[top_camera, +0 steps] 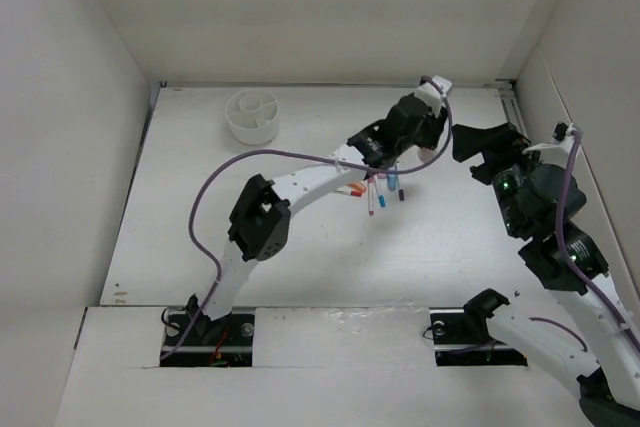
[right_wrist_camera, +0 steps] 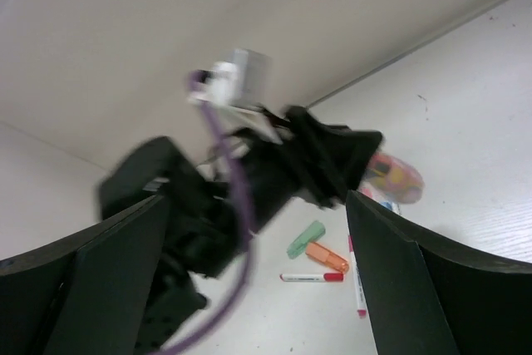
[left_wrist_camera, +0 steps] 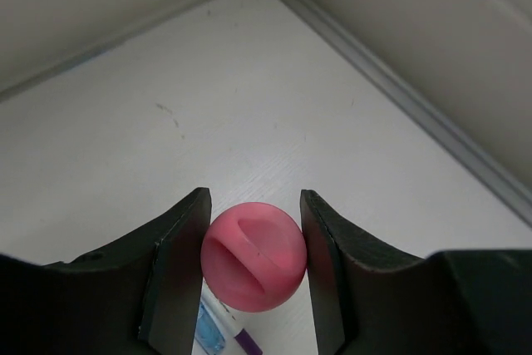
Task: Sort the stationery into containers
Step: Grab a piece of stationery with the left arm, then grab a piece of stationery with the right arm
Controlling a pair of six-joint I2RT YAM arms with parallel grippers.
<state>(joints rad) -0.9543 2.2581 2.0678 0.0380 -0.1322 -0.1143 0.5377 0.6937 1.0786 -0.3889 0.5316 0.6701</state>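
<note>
The left gripper swings over the white divided cup (top_camera: 252, 117) next and releases the bottle, since that cup stands to the gripper's left in the top view.
My left gripper (left_wrist_camera: 255, 197) is shut on a round pink object (left_wrist_camera: 253, 257), one black pad pressed against each side. Under the round pink object a blue marker (left_wrist_camera: 208, 332) and a purple marker (left_wrist_camera: 247, 343) lie on the table. From above, the left gripper (top_camera: 388, 159) hangs over the cluster of pens (top_camera: 372, 197) at mid-table. My right gripper (right_wrist_camera: 258, 201) is open with nothing between its fingers, and looks at the left arm and the round pink object (right_wrist_camera: 396, 177). Green (right_wrist_camera: 305, 239), orange (right_wrist_camera: 326, 257) and red (right_wrist_camera: 312, 277) markers lie below. The white divided cup (top_camera: 252, 117) stands at the back left.
The right gripper (top_camera: 468, 145) hovers just right of the left one, close to the right wall. A purple cable (top_camera: 215, 182) loops off the left arm. The back wall and corner rail (left_wrist_camera: 391, 89) run close behind the round pink object.
</note>
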